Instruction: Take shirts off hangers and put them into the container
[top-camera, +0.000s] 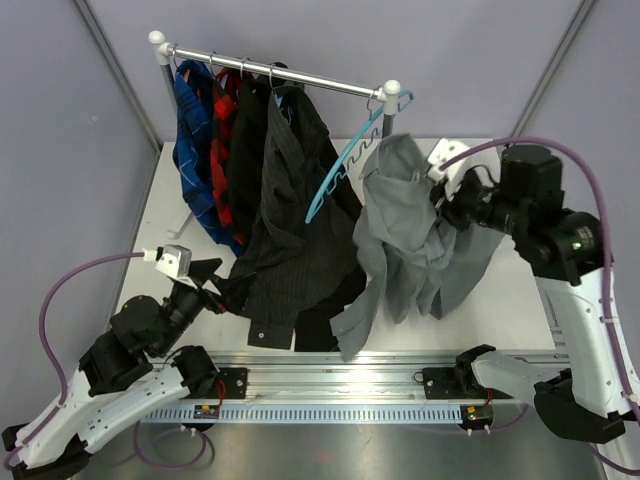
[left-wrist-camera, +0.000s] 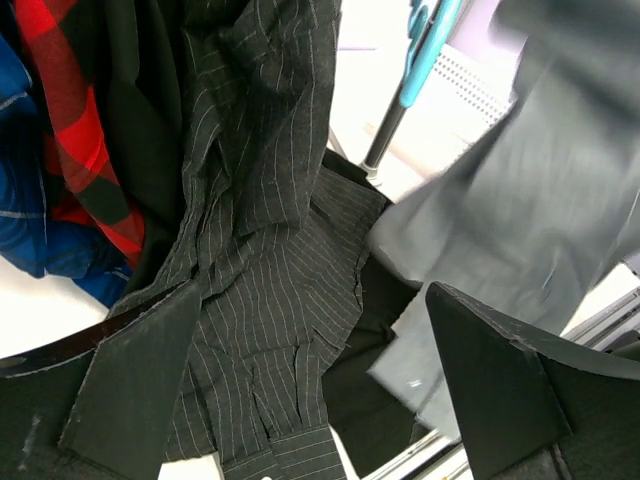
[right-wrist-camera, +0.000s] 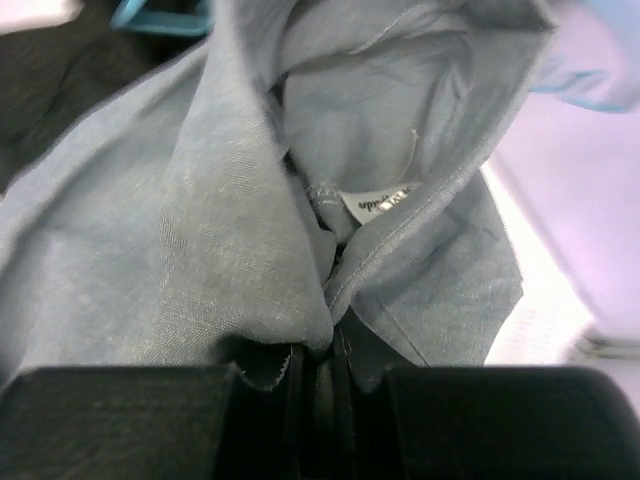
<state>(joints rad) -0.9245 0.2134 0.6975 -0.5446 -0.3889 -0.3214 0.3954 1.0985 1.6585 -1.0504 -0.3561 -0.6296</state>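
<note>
The light blue hanger hangs empty. Next, my right gripper will go up, outward and then down into the white perforated container to let go of the light grey shirt (top-camera: 398, 232).
My right gripper (top-camera: 441, 186) (right-wrist-camera: 325, 362) is shut on the collar of the light grey shirt (top-camera: 398, 232) (right-wrist-camera: 190, 230), which droops from it down to the table. The light blue hanger (top-camera: 345, 165) (left-wrist-camera: 425, 55) hangs tilted from the rail's right end, just left of that shirt. Dark pinstriped shirt (top-camera: 290, 200) (left-wrist-camera: 260, 270), black shirt (top-camera: 248, 140), red-black plaid shirt (top-camera: 225, 150) (left-wrist-camera: 80, 130) and blue plaid shirt (top-camera: 195, 150) hang on the rail. My left gripper (top-camera: 214, 284) (left-wrist-camera: 312, 300) stands open at the pinstriped hem, holding nothing. The container is not clearly in view.
The metal rail (top-camera: 280, 72) with white knobs spans the back of the white table (top-camera: 520, 310). Shirt tails lie spread over the table's middle. A white perforated surface (left-wrist-camera: 468, 85) shows behind the hanger; what it is I cannot tell.
</note>
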